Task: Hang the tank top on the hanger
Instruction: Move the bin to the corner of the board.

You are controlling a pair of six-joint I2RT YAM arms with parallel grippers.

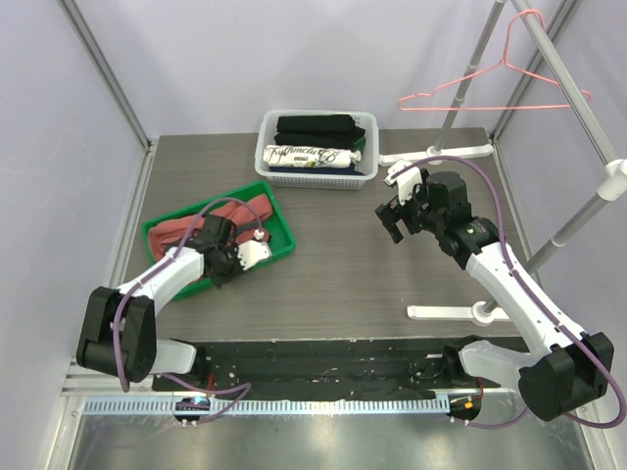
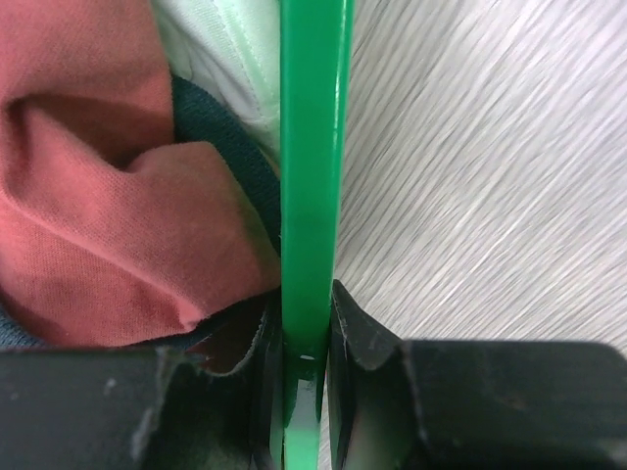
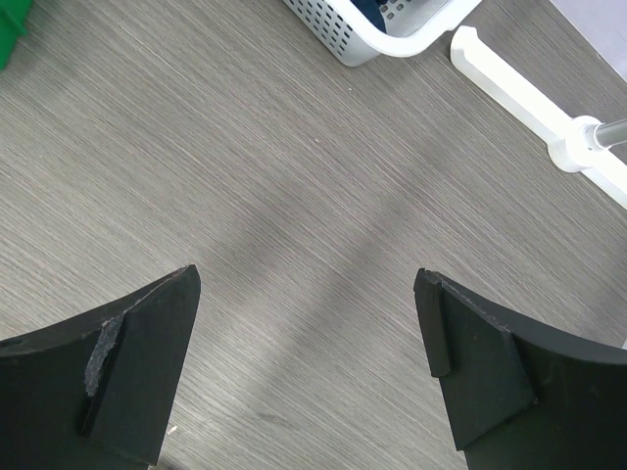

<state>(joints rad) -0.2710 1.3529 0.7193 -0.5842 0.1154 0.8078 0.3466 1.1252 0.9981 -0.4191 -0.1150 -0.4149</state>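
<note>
My left gripper will next push the bin's rim it holds outward, to the left in the top view, toward the table's bare far corner, and release it.
The rust-red tank top with navy trim lies crumpled inside a green bin at the left of the table. My left gripper is at the bin's near edge. In the left wrist view its jaws are shut on the bin's green rim, with the tank top bunched against the left finger. The pink wire hanger hangs from the rack rail at the back right. My right gripper hovers open over bare table, and nothing is between its fingers.
A white basket with folded black clothes and a white printed cloth stands at the back centre; its corner shows in the right wrist view. The rack's white feet and slanted poles occupy the right side.
</note>
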